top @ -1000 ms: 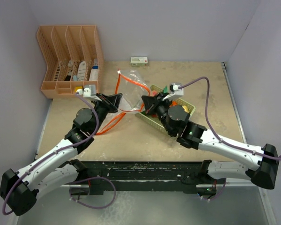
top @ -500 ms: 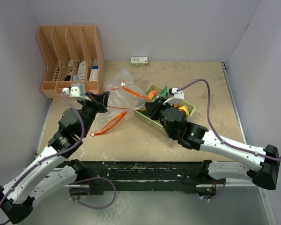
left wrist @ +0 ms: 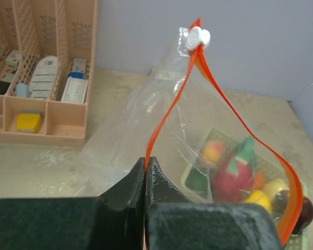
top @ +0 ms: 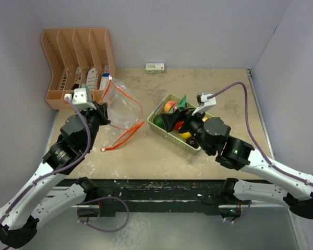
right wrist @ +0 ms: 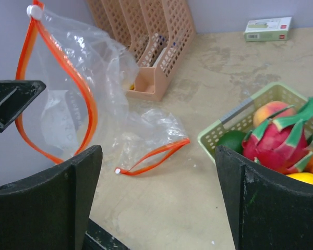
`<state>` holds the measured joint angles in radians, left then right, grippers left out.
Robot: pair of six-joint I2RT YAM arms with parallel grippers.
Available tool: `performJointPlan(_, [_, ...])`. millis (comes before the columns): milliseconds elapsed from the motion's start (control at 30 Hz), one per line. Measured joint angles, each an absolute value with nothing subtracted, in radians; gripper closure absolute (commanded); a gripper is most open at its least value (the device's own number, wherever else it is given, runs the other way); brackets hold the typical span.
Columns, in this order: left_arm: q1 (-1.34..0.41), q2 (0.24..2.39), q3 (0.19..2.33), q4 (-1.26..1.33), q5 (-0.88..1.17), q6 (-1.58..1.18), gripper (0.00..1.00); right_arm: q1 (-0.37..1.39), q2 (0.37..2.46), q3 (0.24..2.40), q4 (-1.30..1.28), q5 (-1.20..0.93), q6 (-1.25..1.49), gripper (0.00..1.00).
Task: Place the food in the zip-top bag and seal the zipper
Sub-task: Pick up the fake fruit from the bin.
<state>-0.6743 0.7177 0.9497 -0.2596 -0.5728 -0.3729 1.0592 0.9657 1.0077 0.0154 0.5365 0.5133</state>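
My right gripper turns to face down next and lowers outward onto the dragon fruit's green leaf tips, since they stand below and outward of it.
The zip-top bag hangs open off the table, and my left gripper is shut on its orange-red zipper. The white slider stands at the top of the raised mouth. The food lies in the pale green tray: a pink dragon fruit, a peach, a green piece and a yellow one. My right gripper hangs open and empty over the tray's left end. In the right wrist view the right gripper faces the bag across bare table.
A second clear bag with an orange strip lies flat between the arms. A peach-coloured desk organizer stands at the back left, right behind the raised bag. A small box sits by the back wall.
My right gripper let go of the bag's mouth, opened wide and drew back over the tray. My left gripper carried the bag left and up toward the organizer.
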Motion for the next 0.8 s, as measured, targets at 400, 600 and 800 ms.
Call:
performJointPlan(400, [-0.674,0.689,0.98,-0.4,-0.667,-0.335,1.0,0.912,1.095,1.17,-0.193,0.607,0.591,0.05])
performJointPlan(600, [-0.674,0.687,0.982,-0.455,-0.675,-0.348,1.0,0.691,1.35,1.227,-0.231,0.544,0.64,0.11])
performJointPlan(800, [-0.674,0.748,0.948,-0.472,-0.672,-0.382,1.0,0.593,1.522,1.276,-0.236,0.455,0.661,0.12])
